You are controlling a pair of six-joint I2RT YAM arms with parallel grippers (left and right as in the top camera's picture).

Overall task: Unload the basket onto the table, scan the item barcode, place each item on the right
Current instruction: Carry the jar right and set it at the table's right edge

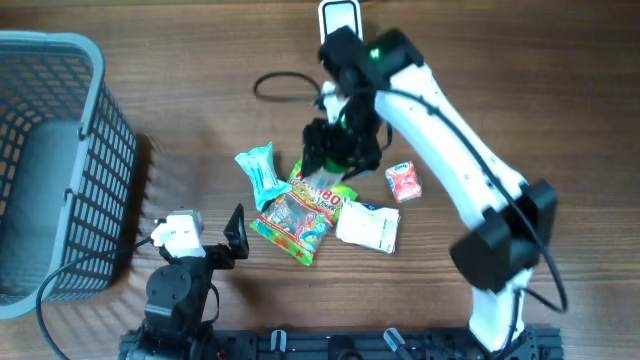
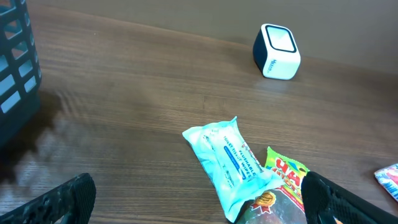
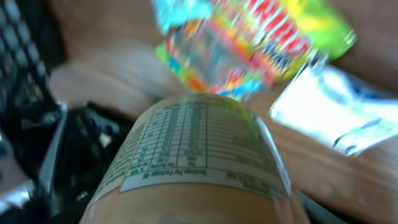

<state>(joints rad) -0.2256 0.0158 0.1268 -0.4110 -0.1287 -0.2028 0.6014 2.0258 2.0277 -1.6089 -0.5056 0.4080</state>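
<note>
I should move my right gripper outward over the scanner (image 1: pixel 340 15) next, then across and down to release the bottle; bare tabletop lies to its right in the overhead view.
A bottle (image 3: pixel 199 162) with tan contents and a green-and-white nutrition label fills the right wrist view, and my right gripper (image 1: pixel 335 150) is shut on it. The gripper hangs over the pile of packets at mid-table, and from overhead its body hides most of the bottle. The barcode scanner (image 1: pixel 340 15), a dark box with a white top, stands at the far edge and also shows in the left wrist view as the scanner (image 2: pixel 277 51). My left gripper (image 2: pixel 199 205) rests low at the near left, open and empty, its fingertips (image 2: pixel 62 199) wide apart.
On the table lie a light-blue wipes pack (image 1: pixel 260 172), a colourful gummy bag (image 1: pixel 300 215), a white packet (image 1: pixel 368 226) and a small red-and-white packet (image 1: pixel 403 182). A grey basket (image 1: pixel 50 150) stands at the left. A black cable (image 1: pixel 280 85) loops near the scanner.
</note>
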